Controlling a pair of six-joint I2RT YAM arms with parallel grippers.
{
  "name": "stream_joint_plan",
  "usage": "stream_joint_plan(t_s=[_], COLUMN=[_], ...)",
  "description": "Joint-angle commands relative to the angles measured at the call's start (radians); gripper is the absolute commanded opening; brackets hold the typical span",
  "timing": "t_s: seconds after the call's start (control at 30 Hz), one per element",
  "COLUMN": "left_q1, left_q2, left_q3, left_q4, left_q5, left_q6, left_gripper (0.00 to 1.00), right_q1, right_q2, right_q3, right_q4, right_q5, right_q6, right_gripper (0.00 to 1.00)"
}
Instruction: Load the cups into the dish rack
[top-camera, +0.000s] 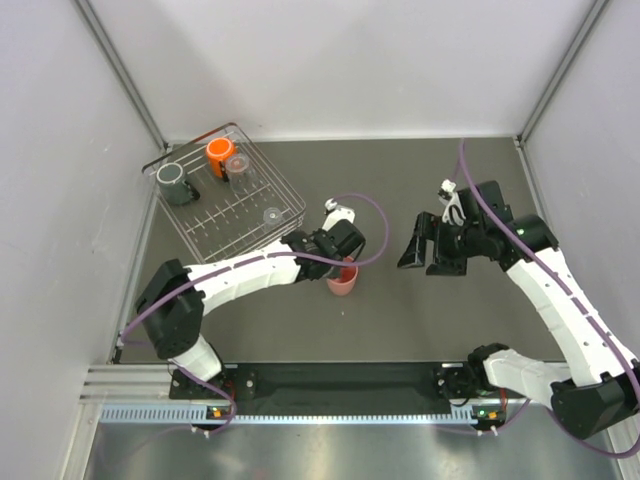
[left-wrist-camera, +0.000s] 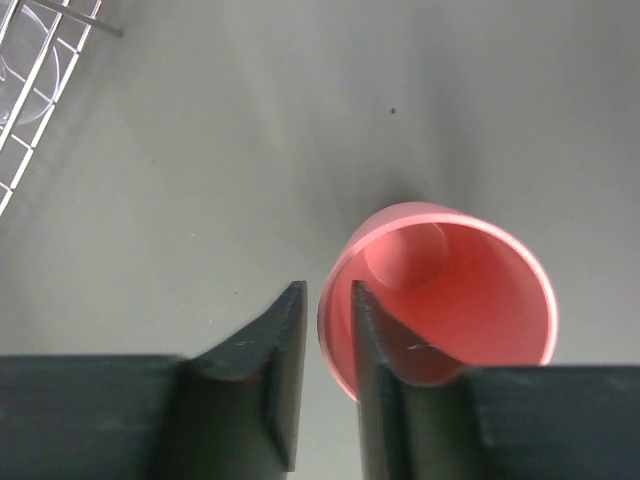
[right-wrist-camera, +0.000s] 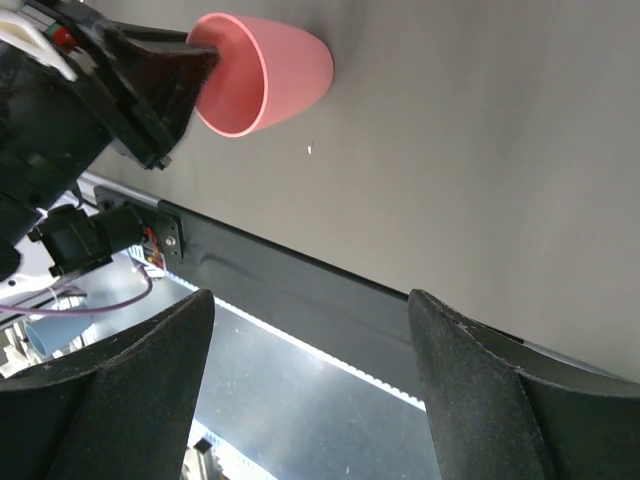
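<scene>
Next, my right gripper first moves down and across toward the pink cup, to get onto the rim's side away from the rack (right-wrist-camera: 262, 106).
A pink cup (top-camera: 342, 284) stands upright on the table, right of the dish rack (top-camera: 292, 196). My left gripper (top-camera: 344, 268) straddles its rim: in the left wrist view one finger is inside the cup (left-wrist-camera: 450, 290), the other outside, and a thin gap shows between the outer finger and the wall, so the gripper (left-wrist-camera: 322, 295) is narrowly open. The right wrist view shows the cup (right-wrist-camera: 265, 70) too. My right gripper (top-camera: 420, 255) is open wide and empty (right-wrist-camera: 310, 300), well right of the cup. The rack holds an orange mug (top-camera: 219, 153), a grey cup (top-camera: 172, 182) and two clear tumblers (top-camera: 238, 163) (top-camera: 271, 214).
The wire rack's corner (left-wrist-camera: 30, 80) shows at the upper left of the left wrist view. A black rail (top-camera: 340, 385) runs along the table's near edge. Grey walls enclose the table on three sides.
</scene>
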Motion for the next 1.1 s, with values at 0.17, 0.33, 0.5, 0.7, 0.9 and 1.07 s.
stream_joint_plan(t_s=[0.17, 0.33, 0.5, 0.7, 0.9, 1.07], left_q1=[-0.007, -0.007, -0.007, -0.006, -0.004, -0.004], left_q2=[-0.002, -0.115, -0.287, -0.563, -0.717, -0.793], left_q3=[-0.004, -0.002, -0.018, -0.056, -0.010, -0.004], left_q4=[-0.007, -0.019, -0.046, -0.063, -0.115, -0.166], left_q5=[-0.054, -0.083, -0.146, -0.229, -0.232, -0.220], left_q6=[0.008, 0.022, 0.039, 0.007, -0.030, -0.100], left_gripper=[0.61, 0.76, 0.81, 0.80, 0.77, 0.77], right_q1=[0.053, 0.085, 0.136, 0.220, 0.286, 0.306], right_q2=[0.013, 0.057, 0.145, 0.279, 0.422, 0.496], right_q3=[-0.015, 0.016, 0.077, 0.128, 0.168, 0.172], right_q4=[0.087, 0.112, 0.139, 0.198, 0.216, 0.259], right_q5=[0.005, 0.027, 0.053, 0.065, 0.129, 0.183], right_q6=[0.030, 0.039, 0.057, 0.085, 0.114, 0.157], right_gripper=[0.78, 0.78, 0.78, 0.72, 0.67, 0.55])
